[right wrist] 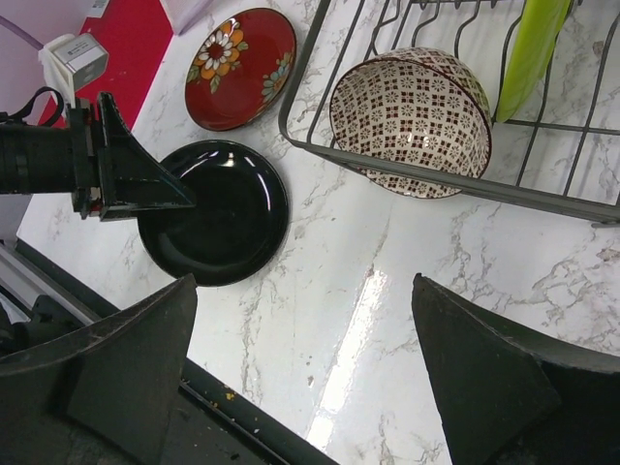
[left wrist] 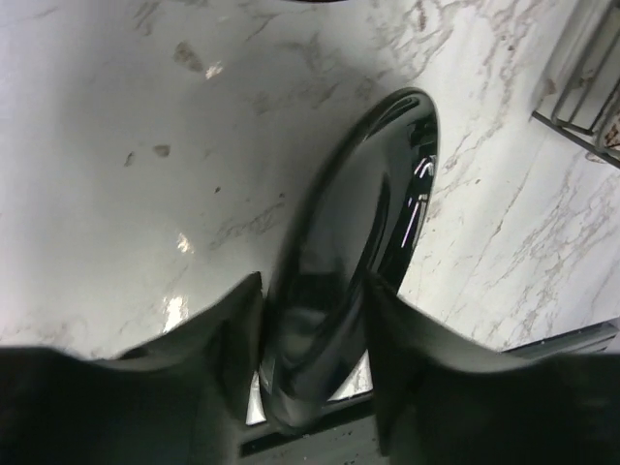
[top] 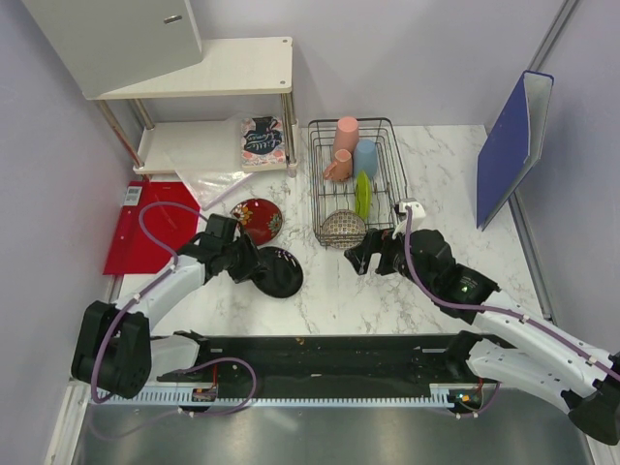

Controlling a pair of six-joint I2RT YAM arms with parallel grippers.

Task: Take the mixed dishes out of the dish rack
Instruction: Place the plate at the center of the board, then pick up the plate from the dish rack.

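The plate is farther outward than my gripper. My right gripper should next move outward past the bowl and close on the lime-green plate's near rim (top: 363, 209) (right wrist: 523, 82).
The black wire dish rack (top: 387, 145) holds a tall pink cup (top: 346, 134), a small pink mug (top: 337, 168), a light-blue cup (top: 366, 157), an upright lime-green plate (top: 361, 194) and a beige patterned bowl (top: 342, 229). The dark red plate (top: 258, 219) lies on the table left of the rack. My left gripper (top: 254, 265) is partly open around the rim of the glossy black plate (top: 279, 272), which is held tilted just above the marble (left wrist: 358, 232). My right gripper (top: 363, 258) is open and empty just in front of the bowl (right wrist: 412, 114).
A white shelf (top: 218, 68) with a floral packet (top: 262, 140) stands at the back left. A red mat (top: 145, 232) lies left, a blue binder (top: 513, 145) leans right. A black tray strip (top: 320, 358) runs along the near edge.
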